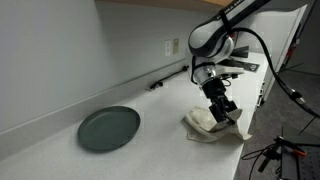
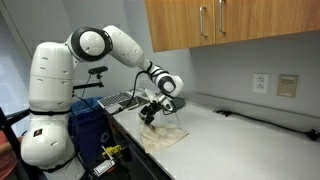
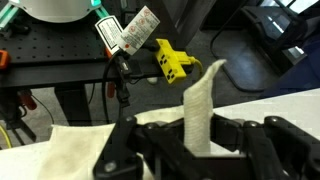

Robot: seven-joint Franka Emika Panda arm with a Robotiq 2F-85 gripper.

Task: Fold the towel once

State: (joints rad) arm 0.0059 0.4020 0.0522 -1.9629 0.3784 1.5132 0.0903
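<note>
The towel's lifted corner should go outward in my gripper to the towel's far side (image 1: 191, 121), away from the counter's edge. The corner should be let go there to fold the towel.
A cream towel (image 1: 207, 124) lies bunched near the counter's edge; it also shows in an exterior view (image 2: 160, 137). My gripper (image 1: 224, 111) is shut on part of the towel and holds it lifted just above the rest. In the wrist view a strip of the towel (image 3: 203, 105) stands up between the black fingers of the gripper (image 3: 200, 150), with the rest of the cloth (image 3: 70, 150) spread on the counter below.
A dark green plate (image 1: 109, 128) lies on the white counter (image 1: 150, 140) away from the towel. A wall with an outlet (image 1: 171, 47) runs behind. Wooden cabinets (image 2: 230, 20) hang above. A blue bin (image 2: 90, 120) and floor clutter lie past the counter edge.
</note>
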